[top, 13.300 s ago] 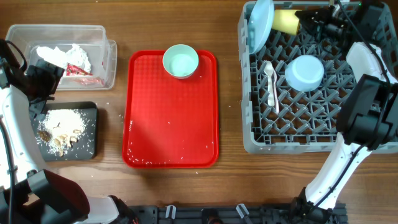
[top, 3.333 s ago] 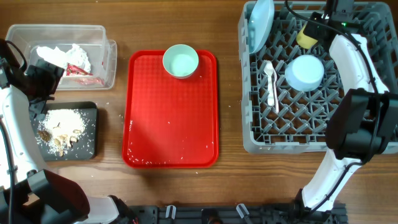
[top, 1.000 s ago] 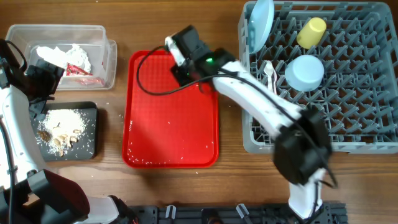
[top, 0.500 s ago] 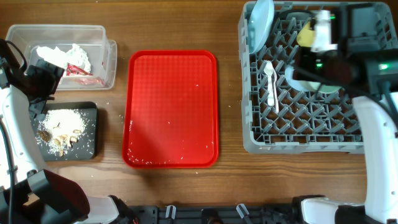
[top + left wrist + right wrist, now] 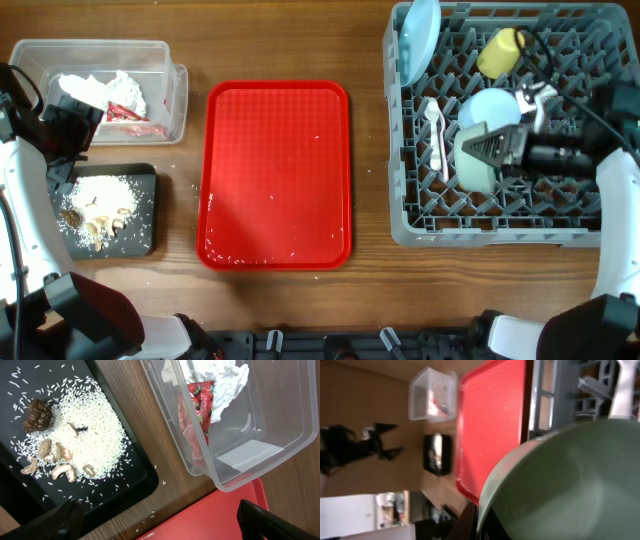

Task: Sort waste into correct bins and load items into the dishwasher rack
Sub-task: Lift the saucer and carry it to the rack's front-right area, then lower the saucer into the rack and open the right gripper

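The pale green bowl (image 5: 477, 172), still on edge in my right gripper, must next go down into the rack before I open.
My right gripper (image 5: 497, 148) is shut on the rim of the pale green bowl (image 5: 474, 165), which is tilted on edge above the grey dishwasher rack (image 5: 404, 228), just in front of the light blue bowl (image 5: 496, 103). In the right wrist view the green bowl (image 5: 570, 480) fills the lower right of the frame, with my gripper (image 5: 487, 520) clamped on its rim. The rack also holds the light blue plate (image 5: 420, 38), the yellow cup (image 5: 500, 52) and the white spoon (image 5: 437, 135). My left gripper (image 5: 165, 525) is open and empty above the gap between the clear tub (image 5: 280, 415) and the black tray (image 5: 132, 477).
The clear tub (image 5: 170, 95) holds white napkins (image 5: 100, 90) and a red wrapper (image 5: 127, 112). The black tray (image 5: 145, 235) holds rice and brown scraps (image 5: 95, 210). The red serving tray (image 5: 275, 175) lies mid-table with a few crumbs on it.
My right arm took the pale green bowl off the red tray, carried it right and now holds it above the rack by the blue bowl. The left arm has not moved.
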